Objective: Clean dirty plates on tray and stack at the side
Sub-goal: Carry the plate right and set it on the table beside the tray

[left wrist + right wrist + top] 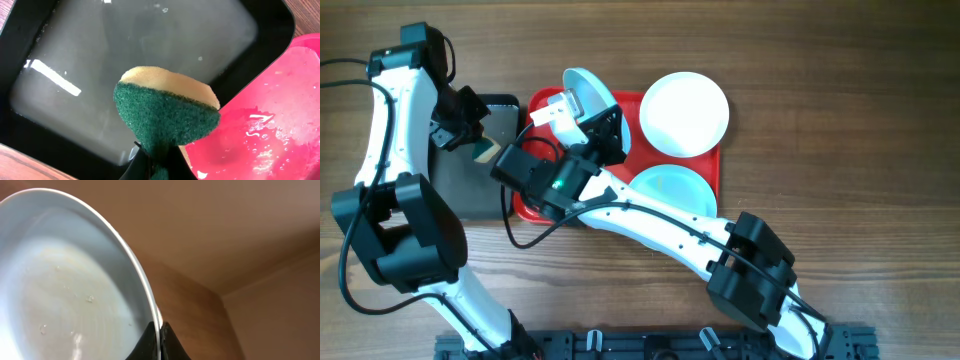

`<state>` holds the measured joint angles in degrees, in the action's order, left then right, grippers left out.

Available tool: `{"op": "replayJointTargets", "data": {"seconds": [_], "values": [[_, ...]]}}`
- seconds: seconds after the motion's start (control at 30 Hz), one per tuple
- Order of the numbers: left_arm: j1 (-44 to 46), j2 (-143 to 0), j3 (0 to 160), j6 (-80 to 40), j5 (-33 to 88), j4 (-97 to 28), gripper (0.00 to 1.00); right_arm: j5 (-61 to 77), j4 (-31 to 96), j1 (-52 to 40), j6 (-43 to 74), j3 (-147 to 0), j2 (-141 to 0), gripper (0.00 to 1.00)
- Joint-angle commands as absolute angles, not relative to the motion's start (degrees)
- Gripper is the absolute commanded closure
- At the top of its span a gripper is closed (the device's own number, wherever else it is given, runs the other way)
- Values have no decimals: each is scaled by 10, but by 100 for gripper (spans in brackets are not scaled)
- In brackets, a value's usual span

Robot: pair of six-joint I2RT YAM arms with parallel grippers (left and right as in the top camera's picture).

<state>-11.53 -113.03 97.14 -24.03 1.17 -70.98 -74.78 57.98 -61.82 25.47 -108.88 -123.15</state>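
Note:
My right gripper swings past the white plate next, turns the held plate flat and lowers it onto the bare tabletop that lies open beside the red tray [632, 100].
My right gripper [592, 128] is shut on the rim of a pale turquoise plate [588, 92], holding it tilted up on edge above the far left of the red tray [632, 100]. The right wrist view shows that plate's [65, 290] wet inner face, with its rim pinched in the right gripper [160, 337]. A white plate [685, 113] lies at the tray's far right, partly over the rim. A second turquoise plate [670, 190] lies flat in the tray. My left gripper [480, 150] is shut on a green and yellow sponge [167, 110].
A black tray [470, 195] sits left of the red tray, touching it. It holds shallow cloudy water [135, 65]. The sponge hangs over its right side, near the wet red tray's corner [280, 120]. Bare wooden tabletop [840, 120] lies to the right.

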Motion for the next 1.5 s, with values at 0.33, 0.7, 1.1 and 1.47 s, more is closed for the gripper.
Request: {"op": "replayJointTargets", "data": {"seconds": [0.33,0.7,1.1,1.47], "values": [[-103,-1125,985,-229,6,-725,96,-41,595,-507,157,-1089,-1211,96],[-36,-1125,985,-229,6,-727,96,151,650,-258,118,-1089,-1096,96],[16,-1125,985,-229,6,-725,96,83,771,64,115,-1040,-1055,96],[16,-1125,985,-229,6,-725,96,86,641,200,139,-816,-1055,96]]}}
